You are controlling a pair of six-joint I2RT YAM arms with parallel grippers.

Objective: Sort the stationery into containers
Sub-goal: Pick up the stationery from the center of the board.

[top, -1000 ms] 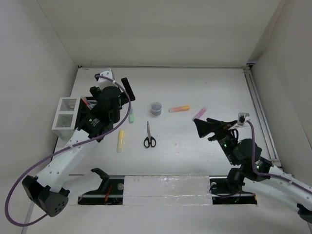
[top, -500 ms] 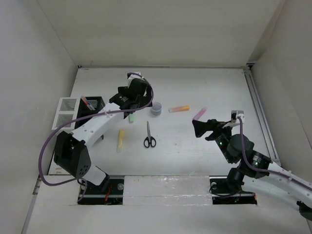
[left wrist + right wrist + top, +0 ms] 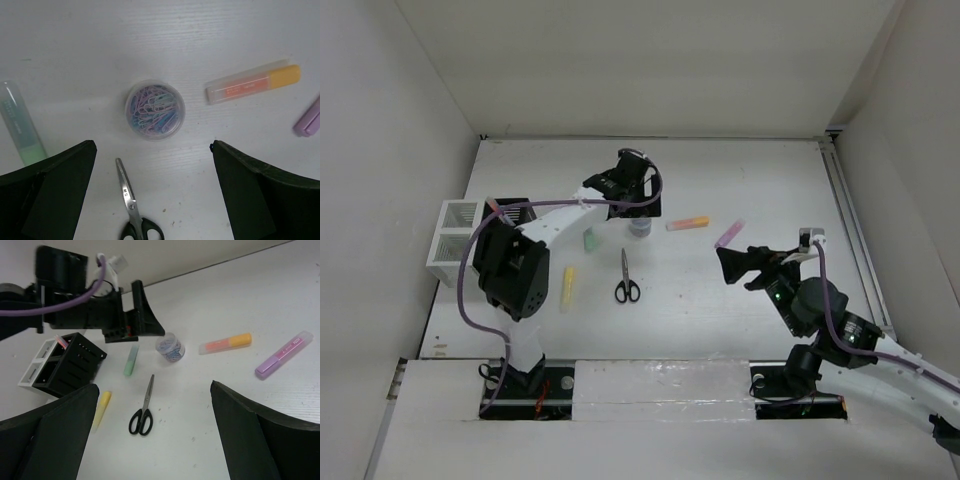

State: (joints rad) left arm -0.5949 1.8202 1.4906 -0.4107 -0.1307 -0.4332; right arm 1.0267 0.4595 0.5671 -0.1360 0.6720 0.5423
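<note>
Next I need to lower my left gripper around the round tub of paper clips, which stands below it, because its open fingers leave a gap for the sides.
My left gripper (image 3: 638,196) (image 3: 153,146) hangs open above a small round tub of paper clips (image 3: 640,226) (image 3: 155,111), holding nothing. Black-handled scissors (image 3: 626,280) (image 3: 132,210) lie just in front of the tub. A green highlighter (image 3: 588,240) and a yellow one (image 3: 567,288) lie to the left. An orange highlighter (image 3: 687,223) and a purple one (image 3: 730,233) lie to the right. My right gripper (image 3: 735,262) (image 3: 154,387) is open and empty near the purple highlighter. The white container (image 3: 455,240) and the black container (image 3: 70,367) stand at the left.
A thin red pen (image 3: 61,341) sticks out of the black container. The left arm's forearm (image 3: 555,215) stretches over the table between the containers and the tub. White walls close in the table, with a rail (image 3: 850,230) along the right edge.
The left arm has swung from over the containers to the right and now hovers above the paper clip tub. The right arm has barely moved.
</note>
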